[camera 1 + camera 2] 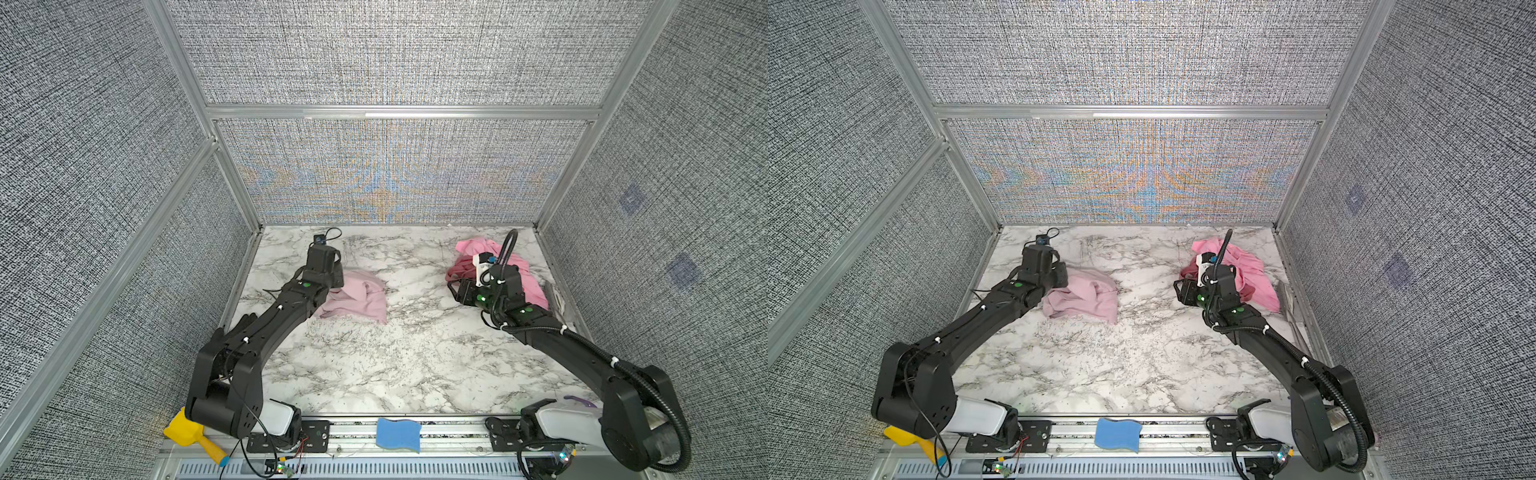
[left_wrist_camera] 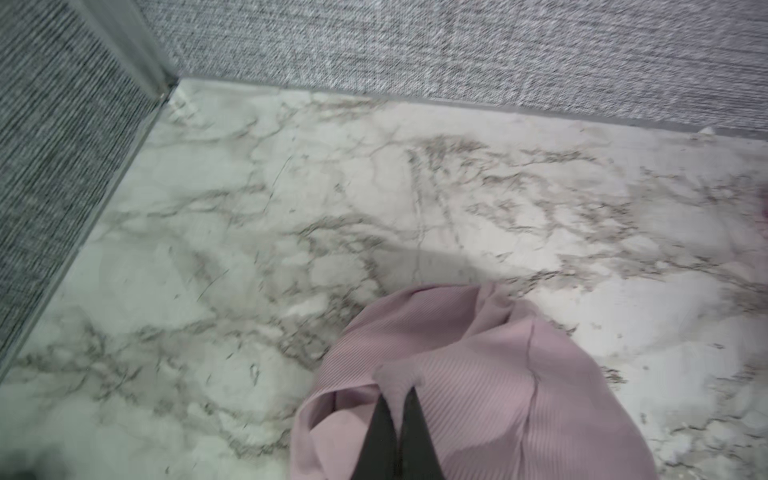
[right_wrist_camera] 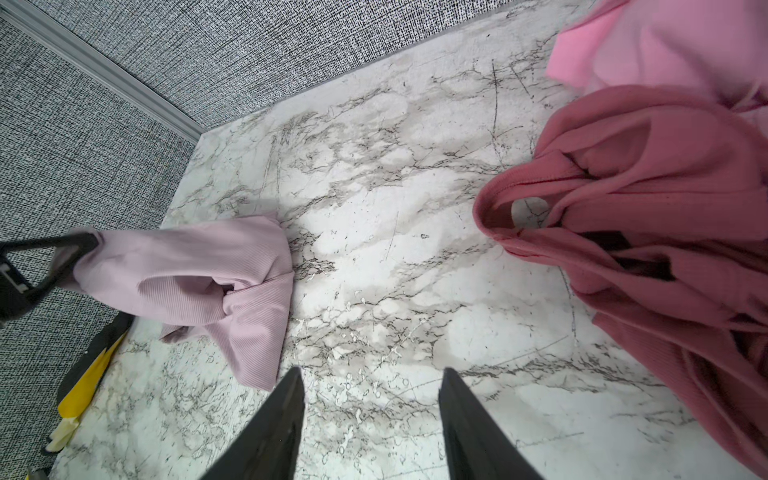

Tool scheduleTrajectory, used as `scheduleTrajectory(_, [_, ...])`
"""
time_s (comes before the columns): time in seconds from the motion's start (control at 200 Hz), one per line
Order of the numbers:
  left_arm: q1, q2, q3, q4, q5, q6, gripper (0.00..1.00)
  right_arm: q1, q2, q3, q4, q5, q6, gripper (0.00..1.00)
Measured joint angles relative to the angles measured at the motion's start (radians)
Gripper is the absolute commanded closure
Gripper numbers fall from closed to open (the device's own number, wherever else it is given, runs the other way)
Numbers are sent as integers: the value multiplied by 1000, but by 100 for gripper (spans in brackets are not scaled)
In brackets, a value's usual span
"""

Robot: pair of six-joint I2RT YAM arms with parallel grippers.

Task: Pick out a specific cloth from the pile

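My left gripper lowers the pinched fold onto the cloth's trailing part (image 1: pixel 339 304) (image 2: pixel 468 392) below and releases it next, since the cloth is clear of the pile.
The pale mauve-pink cloth (image 1: pixel 357 299) (image 1: pixel 1088 299) sits on the left half of the marble table, away from the pile. My left gripper (image 2: pixel 399 390) is shut on a pinched fold of it. The right wrist view shows that fold of the cloth (image 3: pixel 208 270) pulled up toward the left gripper (image 3: pixel 62 257) while the rest trails on the table. The pile is at the back right: a bright pink cloth (image 1: pixel 523 266) (image 3: pixel 665 41) and a dark rose-red cloth (image 1: pixel 461 268) (image 3: pixel 644 187). My right gripper (image 3: pixel 370 374) stands open and empty over bare table just left of the pile.
Grey fabric walls with aluminium rails close in the table on three sides. A blue sponge (image 1: pixel 398 434) and a yellow scoop (image 1: pixel 187 436) lie on the front rail. A pale flat item (image 1: pixel 557 299) lies against the right wall.
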Motion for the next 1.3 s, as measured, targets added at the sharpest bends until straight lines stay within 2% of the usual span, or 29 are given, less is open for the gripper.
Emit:
scheduleTrajectory(0.18, [63,-10,-89,18,5,-60,100,0,2,6,0,-3,-1,46])
scheduleTrajectory(0.35, [108,58,-111,43,15,-97,100,0,-7,6,-1,-3,-1,46])
scheduleTrajectory(0.826, [128,138,-177,95,60,-151,100,0,-54,-21,-3,-2,-3,46])
scheduleTrajectory(0.931, [128,134,-185,89,71,-172,66,0,-55,-21,-5,-2,-4,46])
scheduleTrajectory(0.976, [128,122,-185,80,81,-184,56,0,-57,-21,-5,-2,-4,46])
scheduleTrajectory(1.186, [128,-3,-115,-6,85,-200,53,0,-59,-21,-6,1,-5,46])
scheduleTrajectory(1.301, [89,-69,-80,-8,98,-143,52,0,-54,-16,-8,0,-13,46])
